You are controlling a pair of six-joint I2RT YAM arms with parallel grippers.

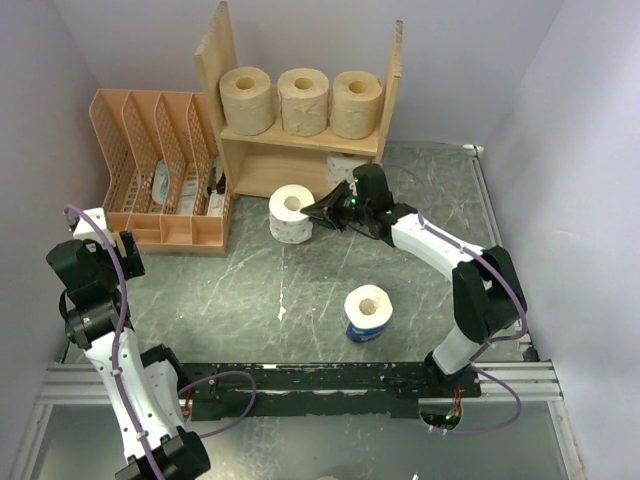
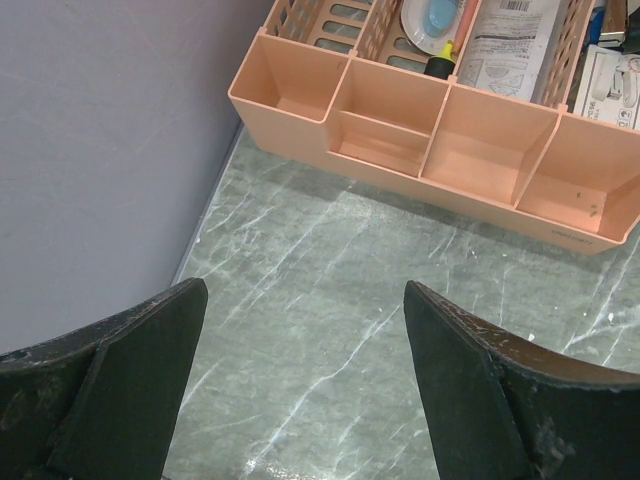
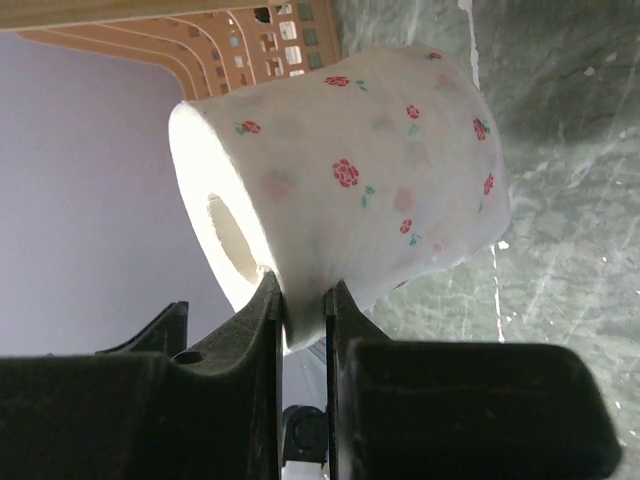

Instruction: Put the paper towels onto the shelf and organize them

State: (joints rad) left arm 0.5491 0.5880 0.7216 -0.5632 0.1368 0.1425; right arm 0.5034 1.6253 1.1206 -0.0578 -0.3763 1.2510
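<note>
The robot's right gripper will next carry the flowered white roll outward under the top level onto the bare wood of the lower level and release it there, because that part is empty.
Three tan-brown rolls (image 1: 303, 101) stand in a row on the top tier of the wooden shelf (image 1: 393, 100). My right gripper (image 1: 318, 211) is shut on the wall of a white roll with red flower print (image 1: 291, 213), just in front of the shelf's lower tier; the roll fills the right wrist view (image 3: 350, 180). A white roll in blue wrapper (image 1: 368, 313) stands upright on the table, mid-front. My left gripper (image 2: 305, 340) is open and empty over bare table at the far left. The lower tier is partly hidden by the right arm.
An orange lattice file organizer (image 1: 160, 170) with papers stands left of the shelf, its front trays in the left wrist view (image 2: 440, 140). Grey walls close in on the left, back and right. A black rail (image 1: 340, 380) runs along the near edge.
</note>
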